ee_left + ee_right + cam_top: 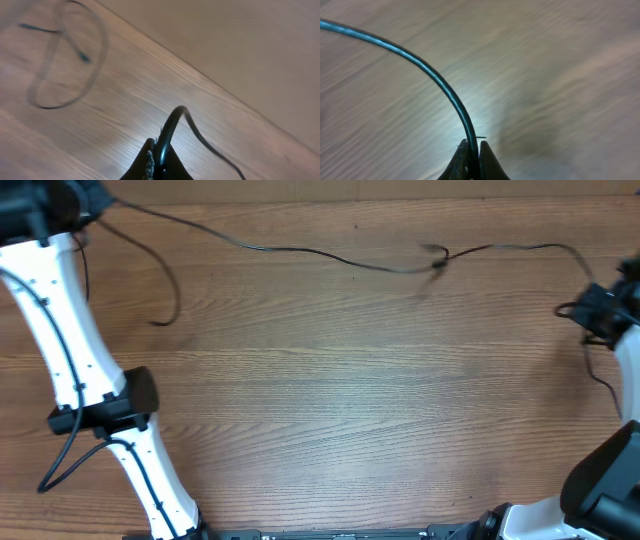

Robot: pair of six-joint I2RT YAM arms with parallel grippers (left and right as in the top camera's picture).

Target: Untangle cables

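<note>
The right gripper pulls away from the small knot [437,260] next, then swings over the bare middle tabletop and releases, since the knot still sits between my grippers.
A thin black cable [330,257] stretches along the far side of the table between my two grippers, with a small knot [437,260] right of the middle. My left gripper [75,205] is at the far left corner, shut on this cable [172,120], as its wrist view [157,152] shows. A loose loop [172,285] hangs from there and ends on the table; it is blurred in the left wrist view [65,55]. My right gripper [590,310] is at the far right, shut on the cable [420,62], seen in its wrist view [474,150].
The wooden table [350,410] fills the view. The white left arm [60,330] runs along the left side, with its own thicker black cable [60,465]. The right arm's base [437,531] is at the front right. A thin cord [603,383] trails below the right gripper.
</note>
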